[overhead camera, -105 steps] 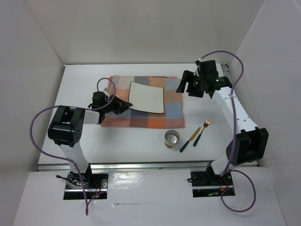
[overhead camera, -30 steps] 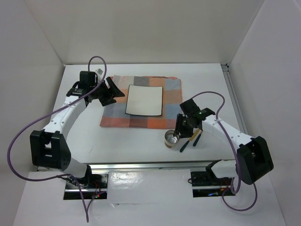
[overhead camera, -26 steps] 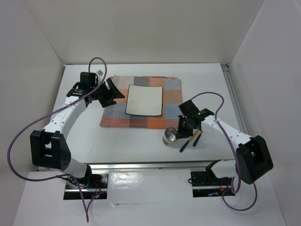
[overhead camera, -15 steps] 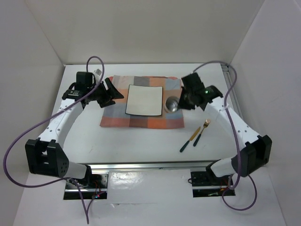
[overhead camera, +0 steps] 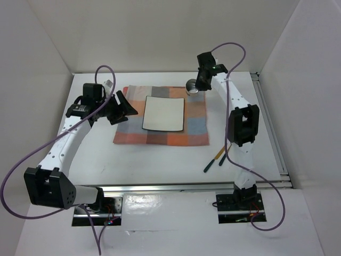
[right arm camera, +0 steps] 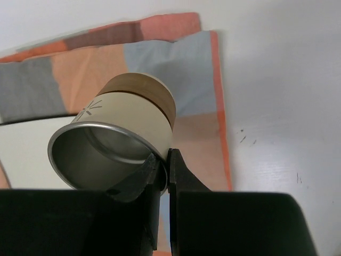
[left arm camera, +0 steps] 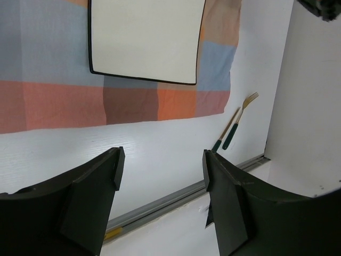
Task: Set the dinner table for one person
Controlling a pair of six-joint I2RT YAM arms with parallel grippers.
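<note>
The robot's right gripper first needs to move down and a little away from the plate (overhead camera: 164,113), to get the brown bottom of the cup onto the bare far corner of the cloth.
My right gripper (overhead camera: 197,84) is shut on the rim of a cream cup (right arm camera: 128,128) with a metal inside and a brown base. One finger is inside the rim and one outside, and the cup hangs tilted above the far right corner of the checked cloth (overhead camera: 160,133). A square white plate (overhead camera: 164,113) with a dark rim lies on the middle of the cloth. My left gripper (overhead camera: 122,109) hovers open over the cloth's left edge with nothing between its fingers (left arm camera: 109,170). The white dinner table (overhead camera: 154,160) carries it all.
A fork (left arm camera: 238,122) and a knife (left arm camera: 226,130) with dark green handles lie side by side on the table to the right of the cloth, toward the near edge. White walls close in the table's left, back and right. A metal rail (overhead camera: 170,186) runs along the near edge.
My right gripper closed on the cup near the front right, lifted it and carried it to above the cloth's far right corner. The left arm shifted slightly left.
</note>
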